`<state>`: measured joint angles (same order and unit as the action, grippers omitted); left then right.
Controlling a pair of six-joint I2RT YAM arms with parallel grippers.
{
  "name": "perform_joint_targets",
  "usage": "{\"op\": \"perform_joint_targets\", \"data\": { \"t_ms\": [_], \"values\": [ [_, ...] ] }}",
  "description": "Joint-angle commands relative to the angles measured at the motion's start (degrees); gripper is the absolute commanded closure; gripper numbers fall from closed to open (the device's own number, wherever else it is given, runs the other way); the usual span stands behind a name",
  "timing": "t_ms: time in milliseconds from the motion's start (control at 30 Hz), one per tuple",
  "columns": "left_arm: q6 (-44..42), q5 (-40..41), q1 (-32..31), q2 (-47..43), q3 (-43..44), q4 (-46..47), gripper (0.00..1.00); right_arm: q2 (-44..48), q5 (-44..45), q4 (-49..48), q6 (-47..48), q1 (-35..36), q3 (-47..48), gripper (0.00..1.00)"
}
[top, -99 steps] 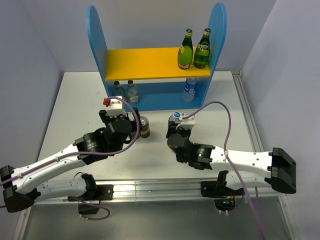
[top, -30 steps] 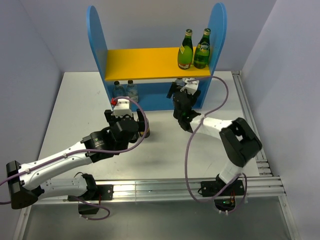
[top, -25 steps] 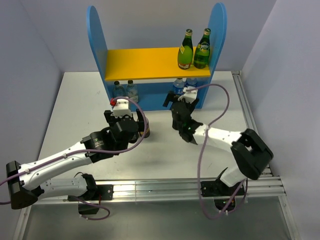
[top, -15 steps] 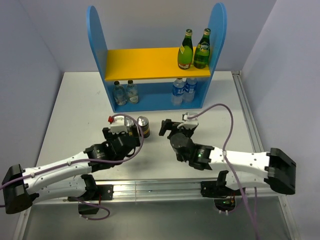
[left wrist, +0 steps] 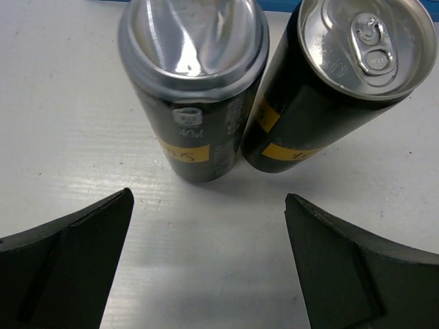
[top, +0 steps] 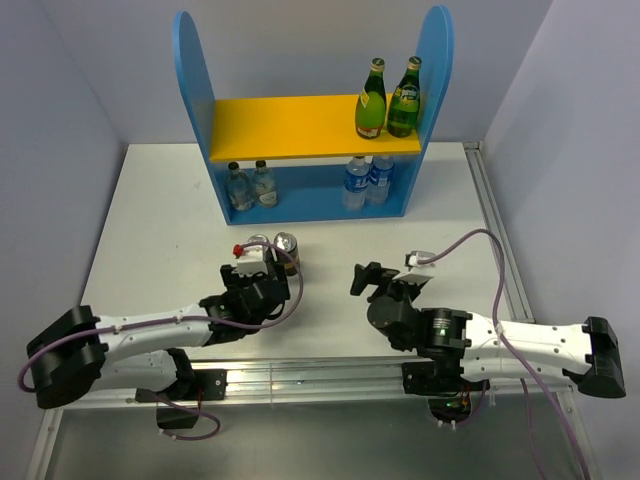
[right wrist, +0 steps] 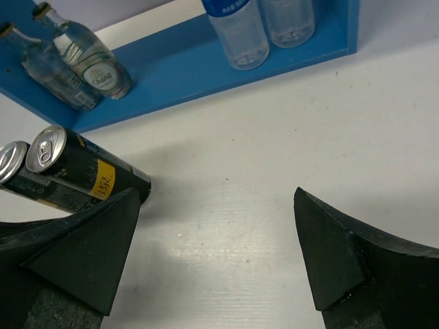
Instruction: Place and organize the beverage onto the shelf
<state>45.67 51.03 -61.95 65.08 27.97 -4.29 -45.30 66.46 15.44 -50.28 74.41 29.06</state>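
My left gripper is open and in line with the tabless can, which stands outward of it. Next it will slide its fingers outward until they are on either side of the can's dark body.
The shelf stands at the back, its blue base also showing in the right wrist view. Two green glass bottles stand on the right of its yellow board. Below, two water bottles stand at the right and two small clear bottles at the left. Two dark cans with gold bands stand side by side on the table. My left gripper is open just short of them. My right gripper is open over bare table, holding nothing.
The white table has a raised rail along its right edge and grey walls on both sides. The left part of the yellow board holds nothing. Both arms lie low near the front edge.
The right arm has drawn back from the shelf's lower tier to the near table, leaving a second water bottle there. The left arm has come down just short of the cans.
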Motion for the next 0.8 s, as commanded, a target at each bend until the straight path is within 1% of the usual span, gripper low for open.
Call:
{"op": "perform_joint_targets", "data": {
  "t_ms": [0, 167, 200, 533, 667, 767],
  "values": [
    [-2.2, 2.1, 0.7, 4.6, 3.4, 7.1, 0.01, 5.0, 4.2, 5.8, -4.3, 0.7, -1.5, 0.0],
    [-1.1, 4.5, 2.2, 10.3, 6.3, 5.6, 0.01, 9.4, 4.0, 6.3, -2.4, 0.7, -3.4, 0.0],
    [-1.5, 4.0, 2.4, 10.7, 6.2, 7.4, 0.01, 10.5, 3.9, 6.1, -1.9, 0.7, -3.7, 0.0],
    [-4.9, 3.6, 7.6, 16.0, 7.6, 12.4, 0.01, 13.9, 1.7, 1.3, 4.3, 0.8, -7.1, 0.0],
    [-7.2, 2.8, 9.6, 17.7, 7.1, 18.1, 0.01, 14.5, 1.1, -0.8, 6.2, 0.8, -7.9, 0.0],
    [-8.1, 2.0, 11.1, 19.4, 7.5, 20.1, 0.01, 15.5, 1.0, -1.5, 6.8, 0.7, -8.4, 0.0]
  ]
}}
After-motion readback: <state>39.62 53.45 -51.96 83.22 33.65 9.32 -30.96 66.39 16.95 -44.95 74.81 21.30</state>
